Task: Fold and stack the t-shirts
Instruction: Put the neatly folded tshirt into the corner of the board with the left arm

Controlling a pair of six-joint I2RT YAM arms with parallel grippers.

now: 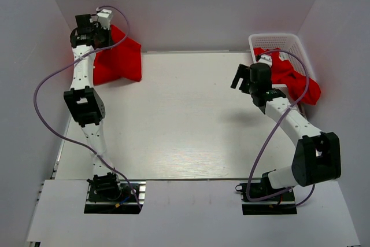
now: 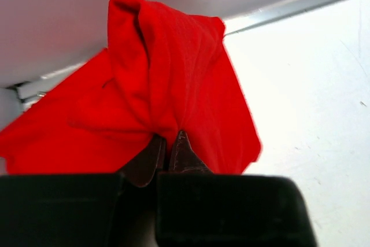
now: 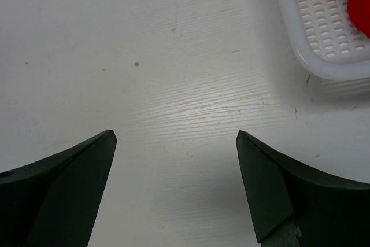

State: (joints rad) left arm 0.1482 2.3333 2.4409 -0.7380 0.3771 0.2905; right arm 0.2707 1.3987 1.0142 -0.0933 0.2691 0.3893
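Next, my left gripper shifts left in the top view, toward the table's far corner, and releases the t-shirt, as the basket's t-shirts need room.
A red t-shirt (image 1: 118, 59) hangs bunched at the table's far left corner. My left gripper (image 1: 99, 25) is shut on its cloth; in the left wrist view the shirt (image 2: 162, 79) drapes from the pinched fingertips (image 2: 184, 146). More red t-shirts (image 1: 292, 73) lie heaped in the white lattice basket (image 1: 277, 40) at the far right, some spilling over its right side. My right gripper (image 1: 238, 77) is open and empty above the bare table just left of the basket; the right wrist view shows its fingertips (image 3: 110, 140) wide apart over the tabletop.
The white table (image 1: 173, 125) is walled on three sides by white panels. A corner of the basket (image 3: 329, 39) shows at the upper right of the right wrist view. Purple cables loop beside both arms.
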